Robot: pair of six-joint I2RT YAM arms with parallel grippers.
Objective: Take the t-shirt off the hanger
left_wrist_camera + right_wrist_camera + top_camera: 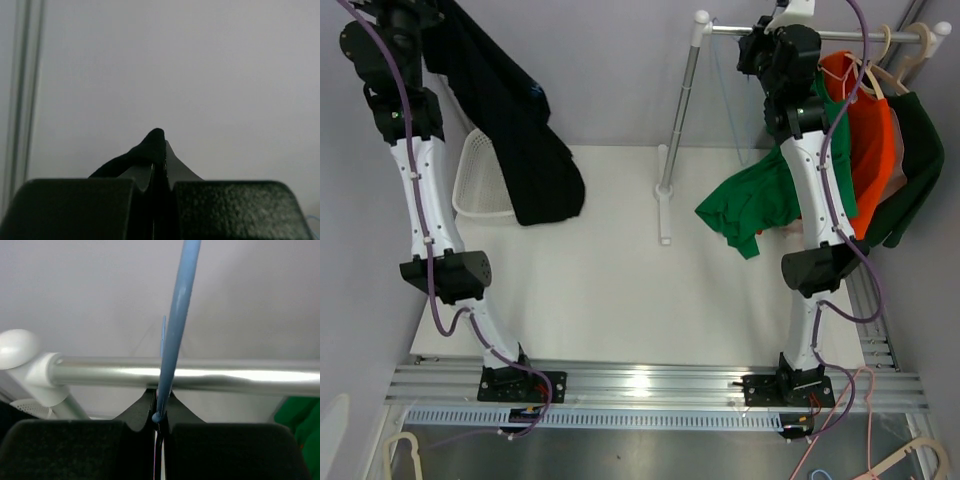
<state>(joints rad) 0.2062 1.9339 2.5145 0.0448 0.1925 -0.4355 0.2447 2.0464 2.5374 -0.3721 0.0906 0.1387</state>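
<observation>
The hook of the blue hanger already reaches over the rod. My right gripper will next lower beside the rod toward the upright pole, then open.
My left gripper is raised at the far left and shut on a fold of the dark navy t-shirt. The t-shirt hangs free from it, its hem down by the white basket. No hanger shows in it. My right gripper is shut on the thin blue hanger, just in front of the rack's metal rod. In the top view the right gripper sits high by the rod, and the hanger shows as faint blue lines below it.
The rack's upright pole stands on the white table. A bright green t-shirt, an orange one and a dark green one hang at the right behind my right arm. Spare hangers lie off the near edge.
</observation>
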